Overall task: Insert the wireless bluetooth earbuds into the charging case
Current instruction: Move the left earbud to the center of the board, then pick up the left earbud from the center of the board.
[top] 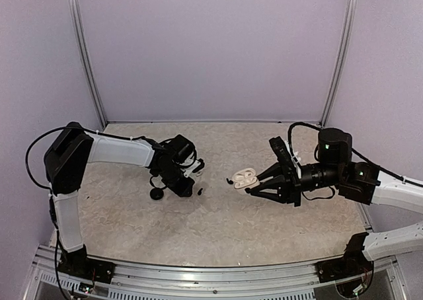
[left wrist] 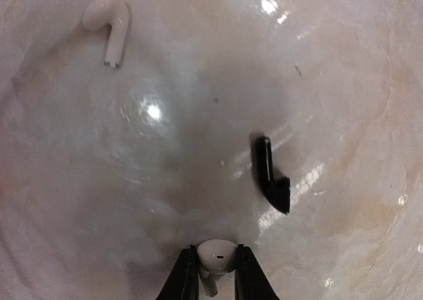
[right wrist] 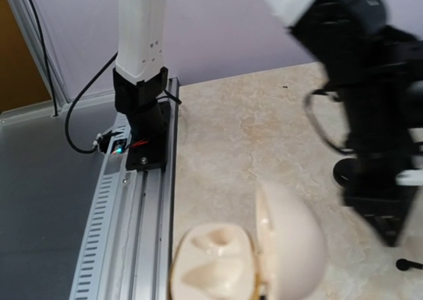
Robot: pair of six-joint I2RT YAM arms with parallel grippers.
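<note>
My left gripper holds the white earbud, and it needs to move back over the clear stretch of bare tabletop toward the aluminium rail and release the earbud there, as the black earbud is close by.
My left gripper [left wrist: 217, 250] is shut on a white earbud [left wrist: 218, 257], one finger on each side of its head, just above the table. A second white earbud [left wrist: 109, 22] lies on the table further off. A black earbud [left wrist: 271, 174] lies close by, also seen in the top view [top: 200, 190]. My right gripper [top: 254, 184] is shut on the open white charging case [top: 243, 178], holding it above the table. In the right wrist view the case [right wrist: 225, 260] shows its two hollow sockets and raised lid; that gripper's fingers are hidden there.
A black case [top: 157, 194] sits on the table left of my left gripper [top: 192, 174]. The left arm [right wrist: 377, 115] fills the right side of the right wrist view. An aluminium rail [top: 211, 273] runs along the table's near edge.
</note>
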